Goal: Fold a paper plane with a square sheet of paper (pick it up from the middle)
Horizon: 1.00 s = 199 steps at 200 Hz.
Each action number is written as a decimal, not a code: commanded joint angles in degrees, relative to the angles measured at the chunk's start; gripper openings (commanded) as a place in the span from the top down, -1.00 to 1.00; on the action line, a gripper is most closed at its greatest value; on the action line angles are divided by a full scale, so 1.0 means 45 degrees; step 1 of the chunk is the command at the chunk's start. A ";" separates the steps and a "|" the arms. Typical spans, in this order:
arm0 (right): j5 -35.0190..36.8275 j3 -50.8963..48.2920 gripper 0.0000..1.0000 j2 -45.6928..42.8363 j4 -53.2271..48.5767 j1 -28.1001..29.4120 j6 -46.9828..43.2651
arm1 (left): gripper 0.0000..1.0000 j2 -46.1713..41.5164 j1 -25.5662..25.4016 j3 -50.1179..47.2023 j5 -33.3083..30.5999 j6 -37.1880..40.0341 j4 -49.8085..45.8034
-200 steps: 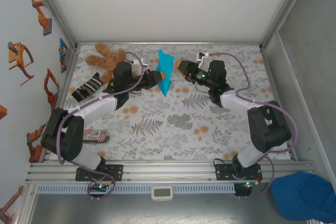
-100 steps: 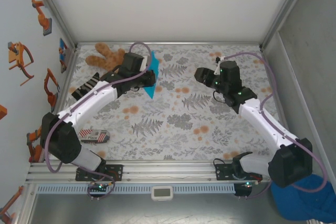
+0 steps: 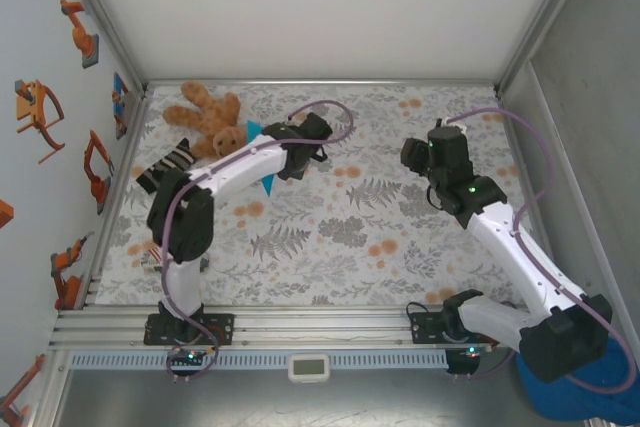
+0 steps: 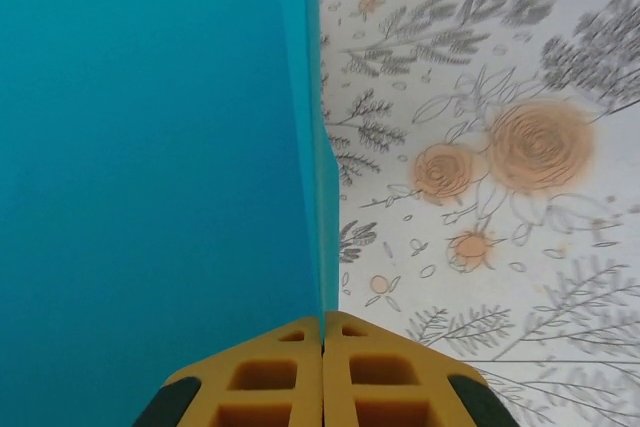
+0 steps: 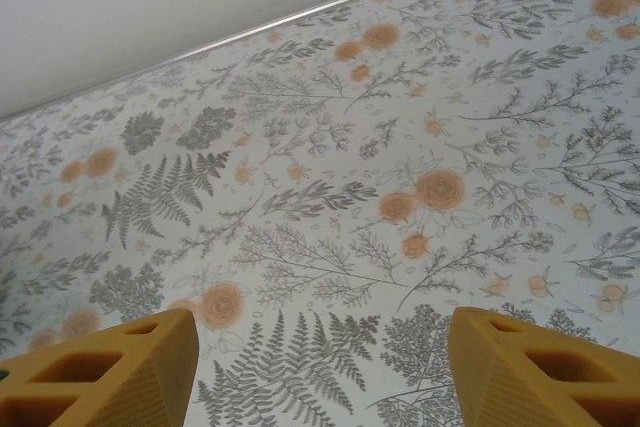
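Observation:
The floral mat is free below the left gripper and toward the right gripper, so the left gripper should next lower the crease there, away from the teddy bear, and let go of it.
The paper plane [image 4: 150, 167] is a cyan-blue folded dart. In the left wrist view it stands on edge, one broad wing spreading left and its centre crease running up from the fingertips. My left gripper [image 4: 322, 325] is shut on the crease. From the top view, cyan tips of the plane [image 3: 267, 183] stick out from under the left forearm, beside the teddy bear, with the left gripper [image 3: 293, 153] above the mat. My right gripper [image 5: 320, 347] is open over bare floral mat with nothing between its fingers. It hovers at the right of the mat [image 3: 416, 155], well apart from the plane.
A brown teddy bear [image 3: 205, 112] lies at the back left, a striped sock [image 3: 165, 165] just in front of it. A darker blue fabric cap [image 3: 580, 397] lies outside the frame at bottom right. White walls close the back and sides of the floral mat [image 3: 340, 237].
The left arm has swung the plane left and slightly to the front, toward the teddy bear, its elbow folding in. The right gripper has drawn away to the right, open.

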 commanded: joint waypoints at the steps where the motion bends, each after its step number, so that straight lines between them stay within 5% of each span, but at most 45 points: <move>1: 0.0735 -0.0211 -0.31 -0.0103 -0.0278 -0.0062 -0.0082 | 0.88 0.1266 -0.0258 0.1148 -0.1915 0.0152 -0.1635; 83: 0.1253 -0.0276 -0.27 0.0025 -0.0678 -0.0064 0.0205 | 0.84 0.4589 -0.0929 0.3220 -0.1699 0.0388 -0.1772; 160: 0.1046 -0.0150 -0.20 0.0384 -0.0668 -0.0072 0.0425 | 0.63 0.5375 -0.1363 0.3560 -0.0953 -0.0165 -0.1563; 199: 0.0951 -0.0155 -0.19 0.0626 -0.0599 -0.0079 0.0652 | 0.48 0.4830 -0.1627 0.3580 0.0733 -0.0504 -0.1242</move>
